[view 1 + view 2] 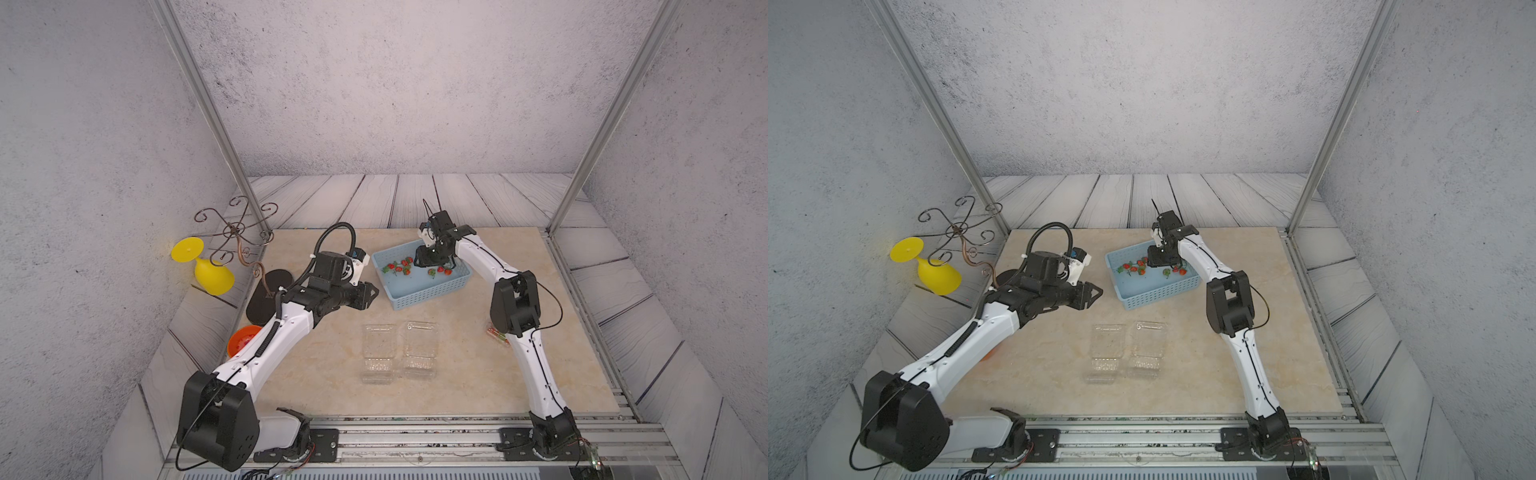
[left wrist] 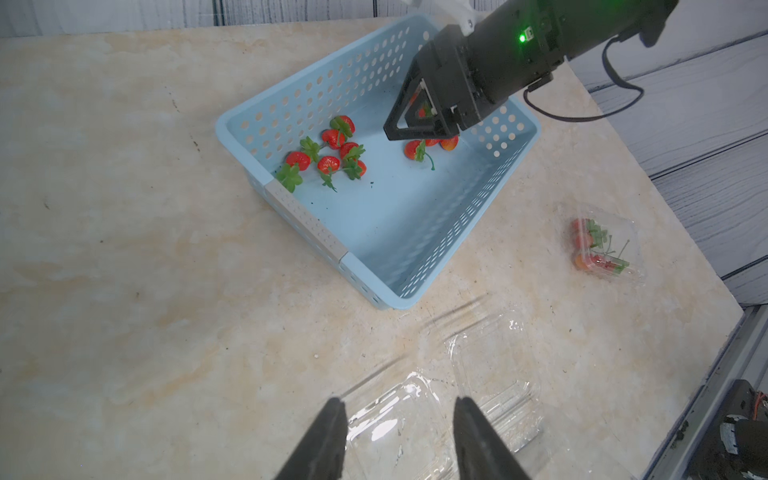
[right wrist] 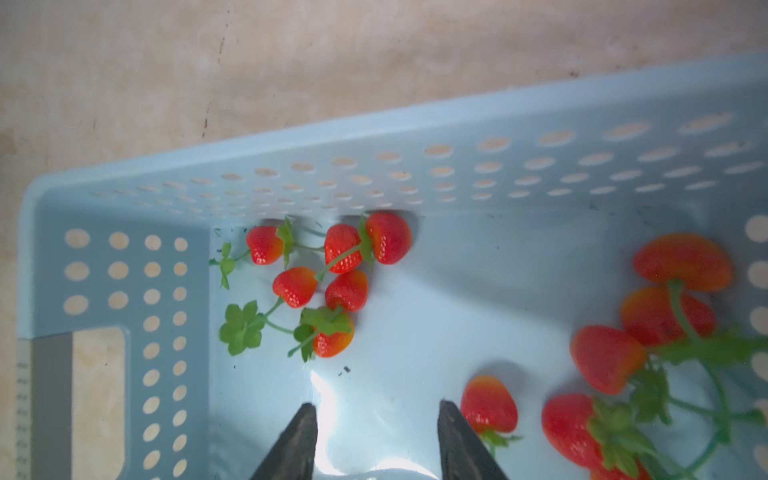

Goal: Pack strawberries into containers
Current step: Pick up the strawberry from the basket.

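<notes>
My right gripper should next move down toward the basket's handle, onto the middle strawberry of the far-wall group (image 1: 405, 269) (image 3: 347, 291), because that strawberry is below my fingertips, nearer the handle.
Several strawberries (image 1: 397, 267) (image 1: 1133, 268) lie in two loose groups in the light blue basket (image 1: 432, 291). My right gripper (image 3: 376, 409) reaches down into the basket, open, with only bare basket floor between its fingers. One strawberry (image 3: 488, 405) lies just outside a finger, and another group (image 3: 328, 270) sits by the far wall. Two clear containers (image 1: 378, 353) (image 1: 420, 349) lie open and empty on the table, in front of the basket. A third container (image 2: 602, 245) holds strawberries beside the right arm. My left gripper (image 2: 399, 405) hovers open over the table to the left of the basket.
At the table's left edge are an orange bowl (image 1: 243, 338), partly hidden by my left arm, and the black oval base of a curled wire stand. Off the edge there are a tipped yellow goblet (image 1: 210, 270) and the stand's curled top. Metal rails run along the front.
</notes>
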`<control>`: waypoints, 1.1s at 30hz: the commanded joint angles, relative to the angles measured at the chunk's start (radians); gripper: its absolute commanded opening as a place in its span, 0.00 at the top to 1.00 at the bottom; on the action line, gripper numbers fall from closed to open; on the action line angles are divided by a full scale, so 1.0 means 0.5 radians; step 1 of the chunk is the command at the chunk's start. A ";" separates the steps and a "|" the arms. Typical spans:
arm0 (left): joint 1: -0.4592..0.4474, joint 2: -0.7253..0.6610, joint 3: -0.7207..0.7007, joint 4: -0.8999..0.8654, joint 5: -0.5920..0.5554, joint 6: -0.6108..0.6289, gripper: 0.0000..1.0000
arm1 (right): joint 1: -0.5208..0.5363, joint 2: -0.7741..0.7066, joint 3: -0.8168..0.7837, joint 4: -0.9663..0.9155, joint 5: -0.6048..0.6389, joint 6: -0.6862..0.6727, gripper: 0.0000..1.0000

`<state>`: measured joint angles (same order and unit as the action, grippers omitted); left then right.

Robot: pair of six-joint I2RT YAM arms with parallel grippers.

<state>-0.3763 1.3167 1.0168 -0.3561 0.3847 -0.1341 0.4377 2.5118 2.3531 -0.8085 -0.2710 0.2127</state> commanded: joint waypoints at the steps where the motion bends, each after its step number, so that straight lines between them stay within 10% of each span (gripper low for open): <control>1: -0.011 0.024 0.026 -0.007 -0.005 0.047 0.54 | 0.032 0.162 0.116 -0.055 -0.018 0.038 0.51; 19: -0.011 0.005 0.018 -0.014 0.010 0.051 0.54 | 0.087 0.421 0.324 0.139 -0.081 0.147 0.52; 33: -0.011 -0.012 0.016 -0.007 0.010 0.048 0.54 | 0.086 0.282 0.205 0.198 -0.039 0.159 0.77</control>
<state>-0.3763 1.3190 1.0164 -0.3561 0.3874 -0.1303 0.4770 2.6896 2.4825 -0.7071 -0.3042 0.2890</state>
